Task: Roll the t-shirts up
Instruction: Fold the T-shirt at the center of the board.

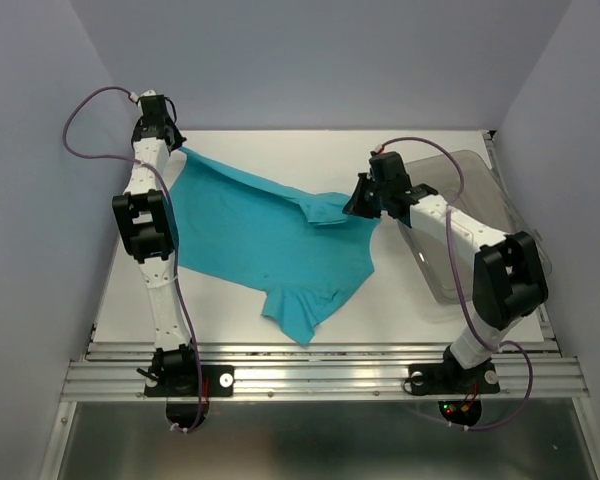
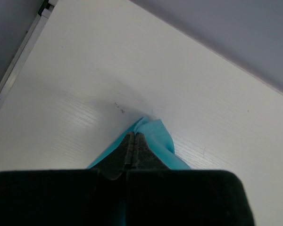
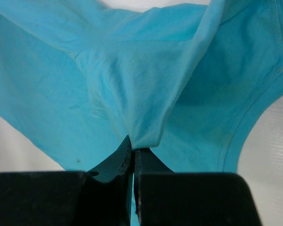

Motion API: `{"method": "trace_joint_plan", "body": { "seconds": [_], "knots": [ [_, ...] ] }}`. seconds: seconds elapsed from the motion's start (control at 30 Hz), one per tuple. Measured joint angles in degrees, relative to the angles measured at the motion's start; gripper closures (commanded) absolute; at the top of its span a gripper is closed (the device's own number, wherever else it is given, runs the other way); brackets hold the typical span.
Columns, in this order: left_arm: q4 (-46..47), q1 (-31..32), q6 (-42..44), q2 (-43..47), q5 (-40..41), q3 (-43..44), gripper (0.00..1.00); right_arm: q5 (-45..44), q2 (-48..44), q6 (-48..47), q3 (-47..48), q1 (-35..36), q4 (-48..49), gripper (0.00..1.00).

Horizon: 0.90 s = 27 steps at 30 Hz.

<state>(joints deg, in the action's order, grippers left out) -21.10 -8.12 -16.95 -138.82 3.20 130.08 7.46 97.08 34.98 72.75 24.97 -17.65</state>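
Note:
Next, my right gripper draws back toward my base, down over the t-shirt's spread lower layer, and releases the fold, since that layer lies flat there.
A plain teal t-shirt [image 1: 260, 240] lies mostly flat on the white table, only its far edge held up between my two grippers, its lower part with a sleeve pointing toward the table's near edge. At the far left, my left gripper [image 1: 177, 148] is shut on one corner of the shirt; in the left wrist view the teal fabric [image 2: 158, 136] sticks out past the shut left gripper [image 2: 133, 136]. At the middle right, my right gripper [image 1: 355, 205] is shut on another bunched edge. In the right wrist view the right gripper [image 3: 133, 147] pinches a fold of the t-shirt [image 3: 132, 84].
A clear grey-tinted plastic bin [image 1: 480, 215] sits at the right side of the table, under and beside my right arm. The white table [image 1: 310, 150] is walled at the back and on both sides. A metal rail [image 1: 330, 375] runs along the near edge.

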Motion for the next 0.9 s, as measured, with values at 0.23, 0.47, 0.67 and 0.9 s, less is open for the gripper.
{"method": "trace_joint_plan", "body": {
  "seconds": [0.23, 0.47, 0.67, 0.9],
  "knots": [
    [-0.6, -0.2, 0.0, -0.2, 0.3, 0.0, 1.0, -0.3, -1.1, 2.7, -5.6, 2.6, 2.3, 0.99],
    [-2.1, -0.3, 0.2, -0.2, 1.3, -1.2, 1.0, -2.4, -2.1, 6.5, -11.0, 4.8, 6.3, 0.99],
    [-3.0, -0.5, 0.1, 0.1, 2.1, -7.2, 1.0, -4.0, -2.2, 9.2, -14.3, 5.4, 8.4, 0.99],
    [-4.5, -0.7, -0.3, 1.8, 3.4, -12.8, 1.0, -5.5, -2.7, 10.9, -16.4, 5.5, 9.6, 0.99]
  ]
}}
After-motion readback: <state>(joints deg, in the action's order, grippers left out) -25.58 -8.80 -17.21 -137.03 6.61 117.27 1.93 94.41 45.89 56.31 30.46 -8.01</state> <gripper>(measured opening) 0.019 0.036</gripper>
